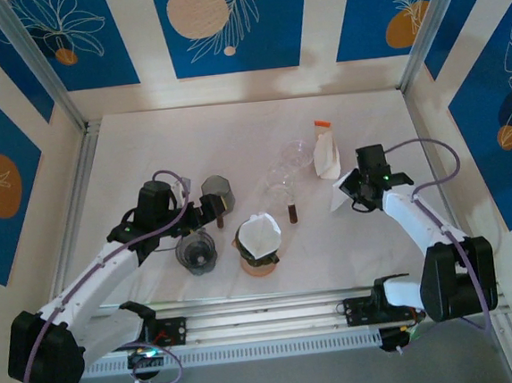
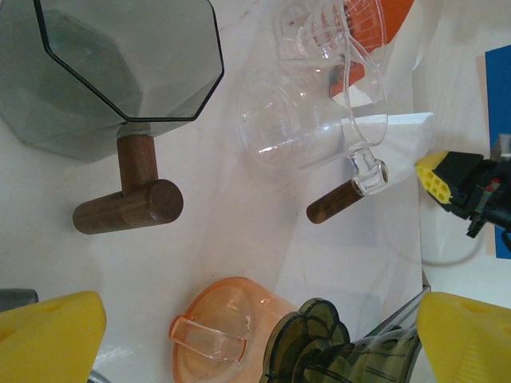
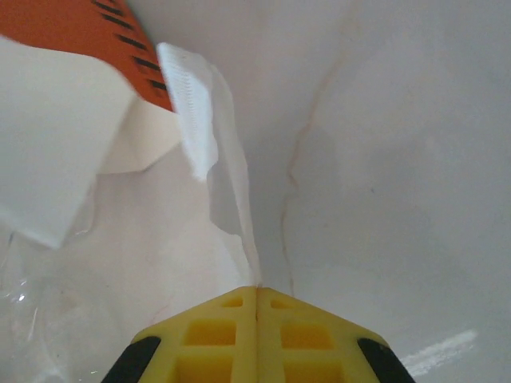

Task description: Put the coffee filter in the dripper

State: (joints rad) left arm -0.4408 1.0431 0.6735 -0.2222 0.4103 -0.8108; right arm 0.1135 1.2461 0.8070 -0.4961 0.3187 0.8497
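A white filter is already on the dripper pair, so I will move my right gripper outward and over the orange-topped filter pack (image 1: 326,157) (image 3: 60,132) and let go of this filter there.
My right gripper (image 1: 348,192) (image 3: 257,289) is shut on the edge of a thin white coffee filter (image 3: 227,199) (image 1: 339,203), held just above the table to the right of the drippers. In the left wrist view that gripper's yellow fingertips (image 2: 437,177) and the filter (image 2: 399,136) show at the right. My left gripper (image 1: 211,215) (image 2: 255,335) is open, its yellow fingers (image 2: 48,335) wide apart. Between them stand an orange dripper (image 2: 227,331) (image 1: 261,267) and a dark ribbed dripper (image 2: 335,347). From above, a white filter (image 1: 258,232) lies on top of that pair.
A grey faceted dripper with a wooden handle (image 2: 120,64) (image 1: 216,195) and a clear glass dripper (image 2: 311,128) (image 1: 282,185) stand mid-table. Another grey dripper (image 1: 196,250) is nearer the front. A filter pack with an orange top (image 1: 326,154) (image 3: 56,159) stands behind my right gripper.
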